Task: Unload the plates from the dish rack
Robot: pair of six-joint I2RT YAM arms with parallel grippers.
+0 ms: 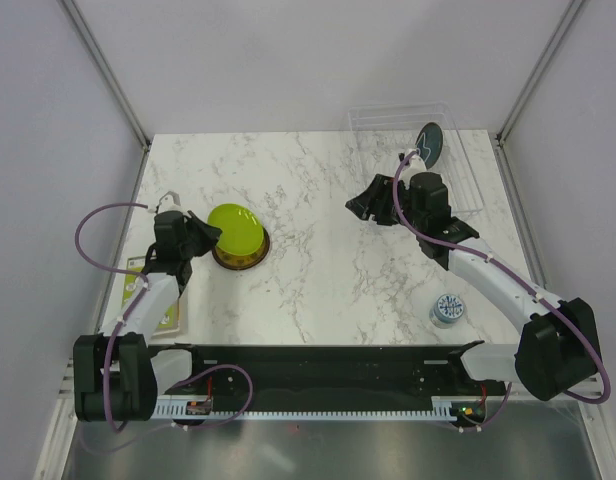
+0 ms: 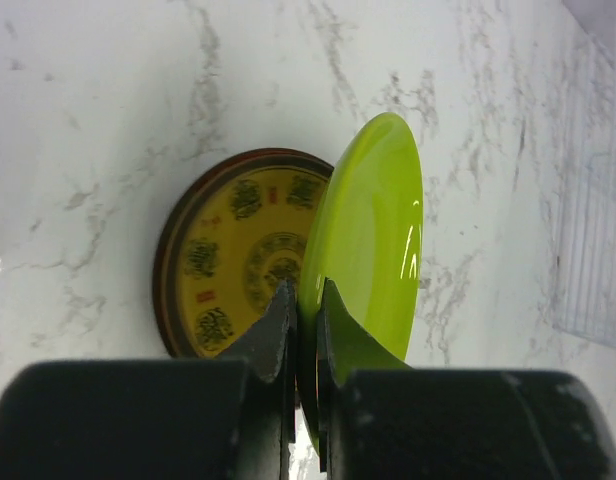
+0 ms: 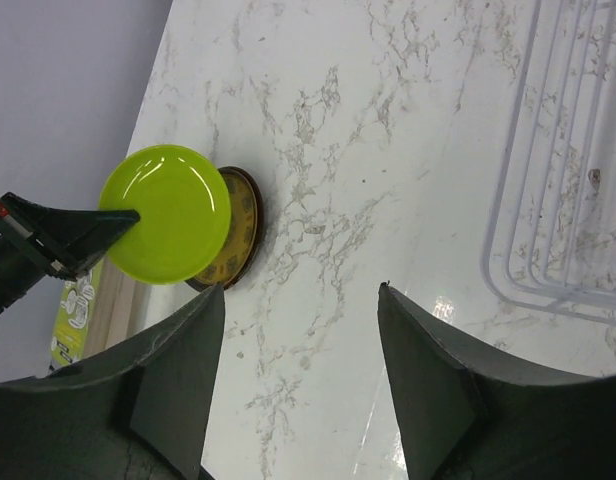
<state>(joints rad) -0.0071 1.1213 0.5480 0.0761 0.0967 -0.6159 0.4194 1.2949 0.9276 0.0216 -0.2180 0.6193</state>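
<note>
The lime green plate in the left gripper hangs off-centre and leaves the yellow patterned plate's near rim uncovered, so the robot will lower it onto the yellow patterned plate's middle next.
My left gripper is shut on the rim of the lime green plate, holding it tilted just above the yellow patterned plate, which lies flat with a dark red-brown rim under it. In the top view the green plate covers most of that stack, with the left gripper at its left edge. The dark teal-blue plate stands upright in the clear dish rack at the back right. My right gripper is open and empty over bare table, left of the rack.
A small blue-and-white patterned cup stands near the right arm's forearm. A flat green-yellow rectangular item lies at the left table edge under the left arm. Grey walls close the back and sides.
</note>
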